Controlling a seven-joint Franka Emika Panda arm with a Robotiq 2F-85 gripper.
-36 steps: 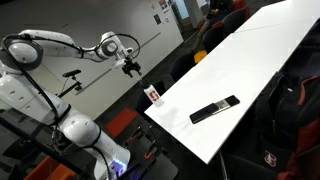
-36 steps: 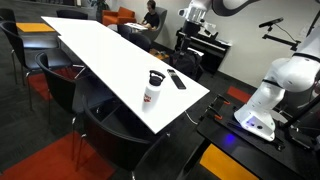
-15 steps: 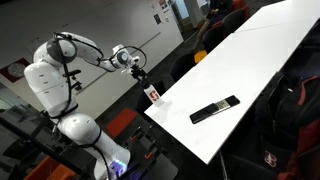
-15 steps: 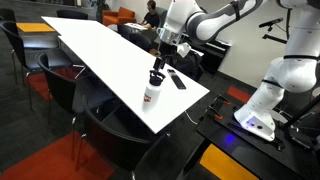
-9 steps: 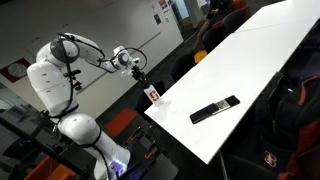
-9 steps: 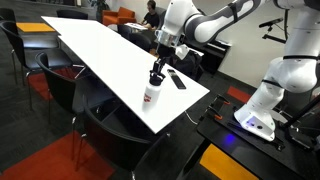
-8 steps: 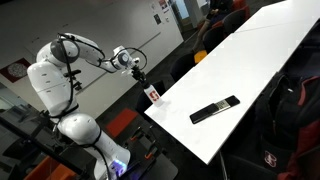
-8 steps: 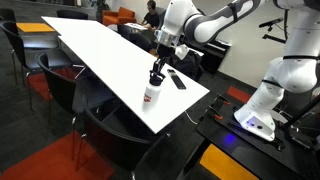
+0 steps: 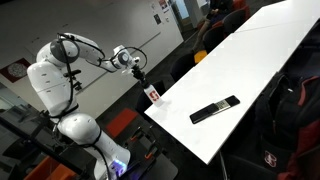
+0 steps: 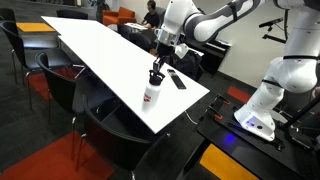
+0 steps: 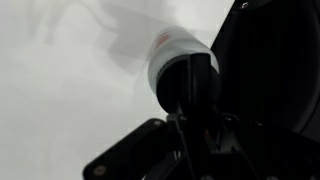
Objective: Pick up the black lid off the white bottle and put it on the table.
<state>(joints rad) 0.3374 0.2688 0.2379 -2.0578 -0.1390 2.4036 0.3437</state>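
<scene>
The robot's gripper will rise, carry the lid toward the black bar, and lower it there to let go, because the tabletop between bottle (image 9: 153,96) and black bar is bare.
The white bottle (image 9: 153,96) (image 10: 151,94) stands upright with its red label near the table (image 9: 262,58) (image 10: 98,48) corner. My gripper (image 9: 144,80) (image 10: 156,73) comes down onto its top and is shut on the black lid (image 10: 155,77), which still sits on the bottle. From the wrist camera, the bottle's white shoulder (image 11: 163,52) shows below the dark lid (image 11: 190,78), with the gripper (image 11: 193,98) dark and close around it. The fingertips are hard to make out there.
A black calculator (image 9: 214,109) (image 10: 176,79) lies on the table beside the bottle. Dark chairs (image 10: 112,128) line the table's edges. People sit at the far end (image 10: 151,14). The robot base (image 9: 113,165) stands off the table's corner.
The arm came from away over to the bottle's top. In the last second it has held still there while the jaws closed on the lid.
</scene>
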